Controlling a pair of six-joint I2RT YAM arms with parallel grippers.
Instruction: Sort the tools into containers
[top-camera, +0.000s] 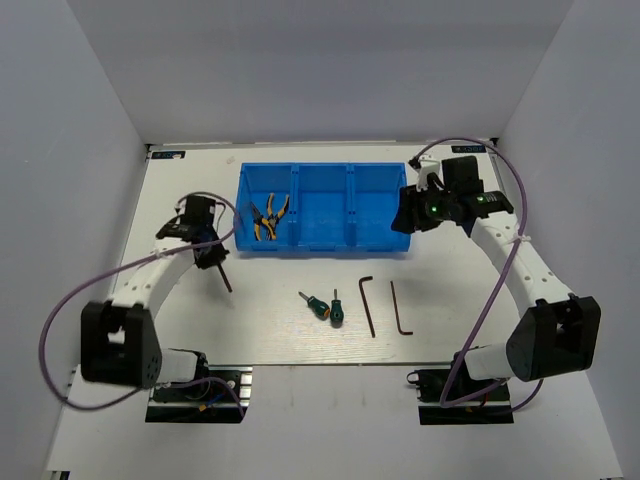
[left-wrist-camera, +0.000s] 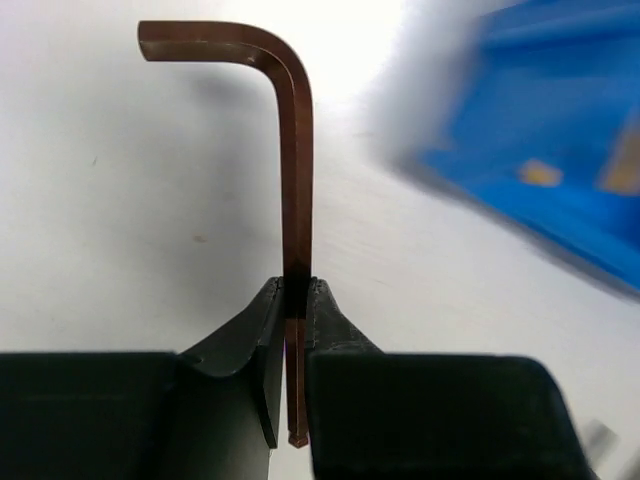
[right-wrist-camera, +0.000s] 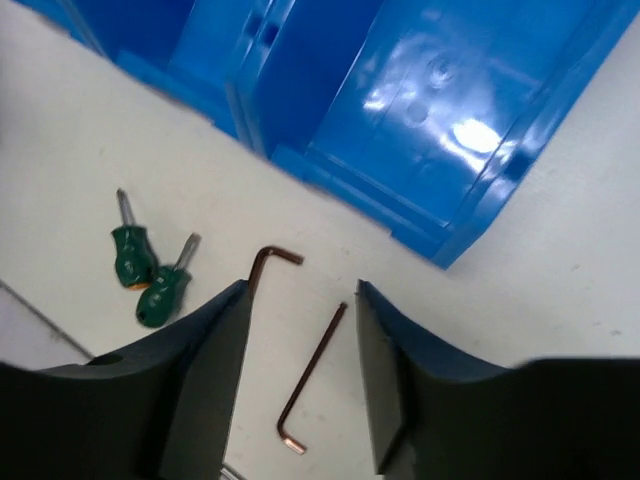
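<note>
My left gripper carries the key outward past the pliers next, to the right in the top view, and releases it inside the empty middle compartment (top-camera: 323, 207).
My left gripper (top-camera: 213, 256) is shut on a thin dark hex key (top-camera: 224, 275), left of the blue three-compartment bin (top-camera: 398, 245). In the left wrist view the key (left-wrist-camera: 296, 150) sticks up from the shut gripper (left-wrist-camera: 297, 287), its short leg bent to the left. Two yellow-handled pliers (top-camera: 268, 217) lie in the bin's left compartment. My right gripper (top-camera: 405, 215) is open and empty over the bin's right end. Two green-handled screwdrivers (top-camera: 313, 303) (top-camera: 336, 309) and two hex keys (top-camera: 368, 305) (top-camera: 400, 308) lie on the table.
The right wrist view shows the open gripper (right-wrist-camera: 300, 290), the bin's right compartment (right-wrist-camera: 420, 110), both loose hex keys (right-wrist-camera: 315, 375) (right-wrist-camera: 272, 260) and both screwdrivers (right-wrist-camera: 130, 252) (right-wrist-camera: 165, 288). White walls enclose the table on three sides.
</note>
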